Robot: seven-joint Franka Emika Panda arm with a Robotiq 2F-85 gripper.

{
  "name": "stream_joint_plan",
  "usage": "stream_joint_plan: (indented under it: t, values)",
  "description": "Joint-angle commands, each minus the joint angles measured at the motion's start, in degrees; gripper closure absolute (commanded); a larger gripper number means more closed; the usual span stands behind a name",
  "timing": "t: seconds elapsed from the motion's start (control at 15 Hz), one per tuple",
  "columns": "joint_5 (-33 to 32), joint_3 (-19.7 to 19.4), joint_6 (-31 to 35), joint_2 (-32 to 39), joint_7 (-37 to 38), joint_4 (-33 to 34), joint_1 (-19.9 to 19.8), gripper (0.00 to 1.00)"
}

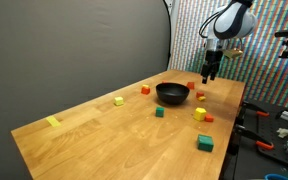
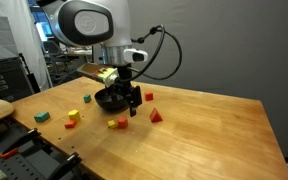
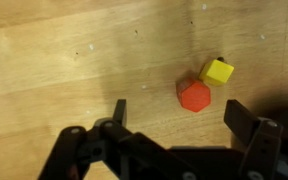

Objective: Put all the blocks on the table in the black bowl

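Note:
I should next lower my open gripper onto the red block beside the yellow one, one finger each side, as the block is still outside the black bowl.
The black bowl sits on the light wood table. My gripper hangs open just above the table beside the bowl, holding nothing. In the wrist view a red block lies just ahead of the open fingers, touching a yellow block. Other blocks are scattered: yellow and yellow, red, small green, yellow beside red, a larger green, and red near the gripper.
Tools and cables lie on a bench past the table's edge. A grey curtain backs the table. In an exterior view, a red block and another red block lie by the gripper, and a green block sits near the table's corner.

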Motion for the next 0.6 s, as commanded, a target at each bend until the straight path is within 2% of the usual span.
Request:
stream_joint_plan:
  t: [0.0, 0.2, 0.4, 0.53]
  values:
    - [7.9, 3.7, 5.5, 3.2, -3.8, 1.0, -1.6, 0.0]
    - [11.6, 6.2, 7.3, 5.7, -5.6, 1.7, -2.6, 0.0]
    - [12.2, 8.0, 8.7, 7.8, -6.0, 2.1, -3.5, 0.0]
    - [11.3, 8.4, 9.2, 9.0, -5.8, 2.3, -4.2, 0.26]
